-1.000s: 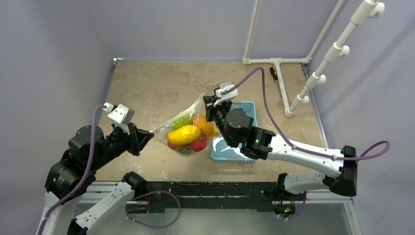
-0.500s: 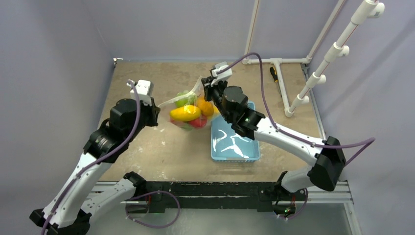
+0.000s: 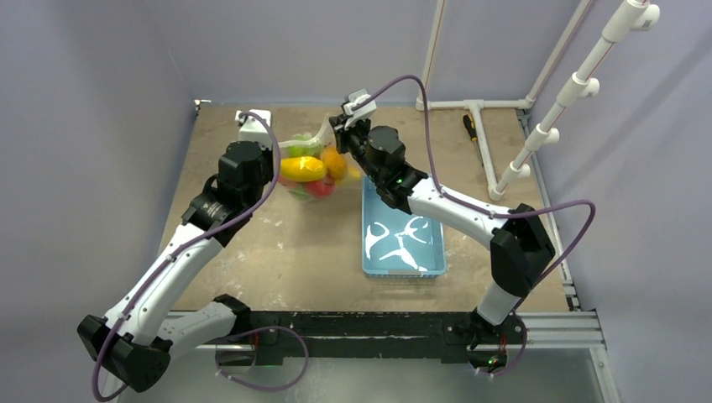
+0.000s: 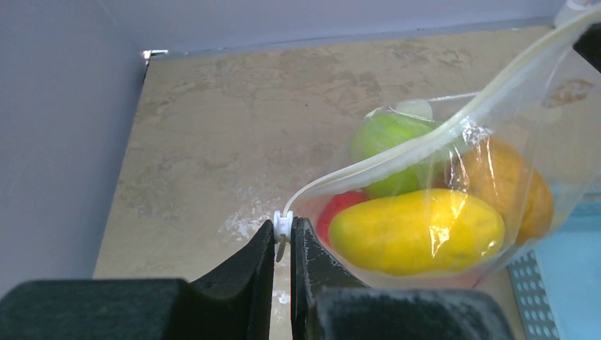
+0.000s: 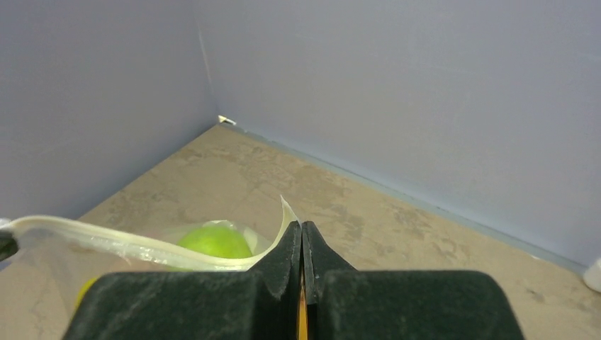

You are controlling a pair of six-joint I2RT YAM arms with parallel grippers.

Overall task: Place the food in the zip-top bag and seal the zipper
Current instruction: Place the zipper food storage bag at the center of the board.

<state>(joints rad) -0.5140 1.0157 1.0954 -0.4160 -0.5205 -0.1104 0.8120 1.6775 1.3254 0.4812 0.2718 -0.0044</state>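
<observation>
The robot's left gripper needs to move back and down next, tilting toward the table, and then let go of the white slider.
The zip-top bag hangs stretched between my two grippers over the far middle of the table. Inside it is the food: a yellow fruit, a green one, an orange one and a red one. My left gripper is shut on the white slider at the left end of the zipper. My right gripper is shut on the bag's right top corner. In the top view the left gripper is left of the bag and the right gripper is at its far right.
A light-blue basket stands right of the bag, under my right arm. A white pipe frame and a small dark tool lie at the back right. Walls close in at the left and far sides.
Both arms have carried the bag from near the table's front towards the far side, stretching out as they went. Both grippers stayed shut on it.
</observation>
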